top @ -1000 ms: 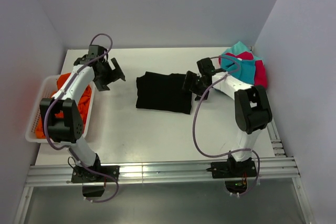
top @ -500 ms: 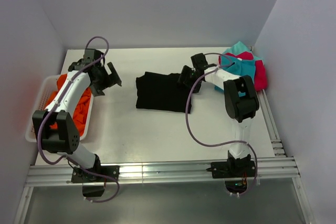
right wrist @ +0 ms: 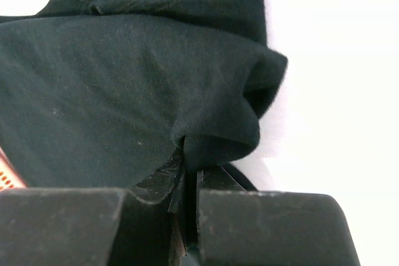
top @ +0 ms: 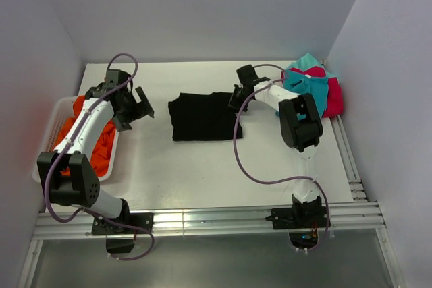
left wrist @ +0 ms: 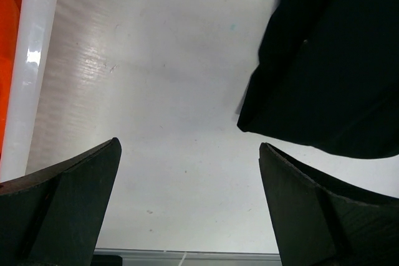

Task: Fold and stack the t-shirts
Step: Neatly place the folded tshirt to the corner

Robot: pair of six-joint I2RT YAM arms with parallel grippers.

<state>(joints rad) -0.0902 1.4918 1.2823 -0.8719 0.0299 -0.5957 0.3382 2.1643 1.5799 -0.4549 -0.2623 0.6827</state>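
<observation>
To the right of my right gripper in the top view lies the teal and pink-red shirt heap, so next I lift the black cloth onto it and release.
A folded black t-shirt (top: 200,117) lies mid-table; it fills most of the right wrist view (right wrist: 124,91) and shows at the upper right of the left wrist view (left wrist: 336,60). My right gripper (top: 234,101) is shut on its right edge, a fold of black cloth pinched between the fingers (right wrist: 190,166). My left gripper (top: 140,102) hangs open over bare table left of the shirt, fingertips (left wrist: 75,210) wide apart with nothing between them. Teal and pink-red t-shirts (top: 316,85) are heaped at the back right. Orange t-shirts (top: 94,133) fill the basket.
A white basket (top: 47,150) stands at the table's left edge; its rim (left wrist: 31,60) shows in the left wrist view. Grey walls close in left, right and behind. A metal rail (top: 202,220) runs along the near edge.
My right gripper moved left and back onto the black shirt's right edge and shut on it; the shirt shifted slightly left. My left arm drifted a little, still open.
</observation>
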